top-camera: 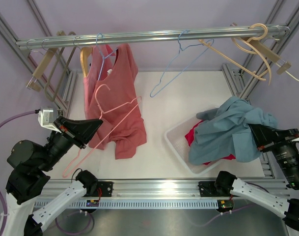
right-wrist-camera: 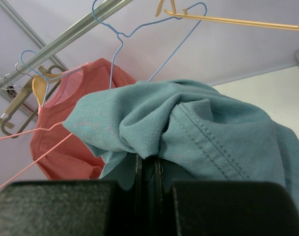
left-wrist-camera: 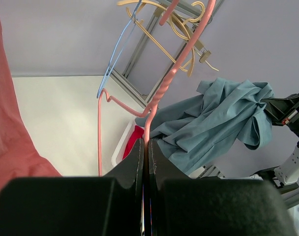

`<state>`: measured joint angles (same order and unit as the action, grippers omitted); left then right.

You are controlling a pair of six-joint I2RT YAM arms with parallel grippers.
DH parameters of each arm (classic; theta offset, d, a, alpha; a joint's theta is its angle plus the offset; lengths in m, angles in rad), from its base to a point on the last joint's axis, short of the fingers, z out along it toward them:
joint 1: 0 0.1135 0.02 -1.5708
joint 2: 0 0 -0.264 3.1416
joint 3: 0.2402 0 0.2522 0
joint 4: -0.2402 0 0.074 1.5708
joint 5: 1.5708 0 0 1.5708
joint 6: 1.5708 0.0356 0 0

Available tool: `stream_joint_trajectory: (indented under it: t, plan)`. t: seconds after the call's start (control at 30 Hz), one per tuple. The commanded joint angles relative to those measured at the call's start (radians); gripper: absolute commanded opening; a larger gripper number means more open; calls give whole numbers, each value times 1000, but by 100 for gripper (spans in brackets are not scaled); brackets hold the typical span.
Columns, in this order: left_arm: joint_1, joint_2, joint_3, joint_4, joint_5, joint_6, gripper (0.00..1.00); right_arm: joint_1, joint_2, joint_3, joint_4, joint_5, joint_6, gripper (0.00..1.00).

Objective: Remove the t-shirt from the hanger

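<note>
The teal t-shirt is separate from the pink hanger, so the robot's right gripper will tilt down next and lower the t-shirt's fold inside the white basket (top-camera: 176,145).
My left gripper (top-camera: 97,124) (left-wrist-camera: 145,143) is shut on the neck of a bare pink hanger (top-camera: 83,156) (left-wrist-camera: 161,94), which slants up in front of a salmon shirt. My right gripper (top-camera: 255,131) (right-wrist-camera: 148,160) is shut on a bunched fold of the teal t-shirt (top-camera: 233,127) (right-wrist-camera: 198,123). That t-shirt (left-wrist-camera: 208,123) hangs crumpled over the white basket (top-camera: 176,145) at the right, apart from the pink hanger.
The salmon shirt (top-camera: 121,93) (right-wrist-camera: 66,147) hangs on a blue wire hanger from the metal rail (top-camera: 154,37). Another blue wire hanger (top-camera: 176,64) and tan hangers (top-camera: 257,44) also hang there. A red cloth (top-camera: 192,135) lies in the basket. Frame posts stand at both sides.
</note>
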<state>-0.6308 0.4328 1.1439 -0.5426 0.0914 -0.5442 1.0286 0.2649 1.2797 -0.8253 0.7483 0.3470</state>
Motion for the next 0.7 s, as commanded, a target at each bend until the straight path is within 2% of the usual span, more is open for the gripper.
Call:
stream_joint_trajectory:
  t: [0.0,0.27,0.4,0.47,0.67]
  plan:
    - [3,12,13,73,25,-11,0,-4,85,12,22,-9,-7,0]
    - [3,0,0,76,18,4,0,-4,109,-137,-84,126,130,0]
    - [3,12,-6,76,8,9,0,-4,197,-221,-135,167,214,0]
    - [3,20,-10,78,5,10,0,-4,261,-268,-176,212,331,0]
    - [3,55,17,78,4,27,0,-4,384,-474,-80,243,550,0]
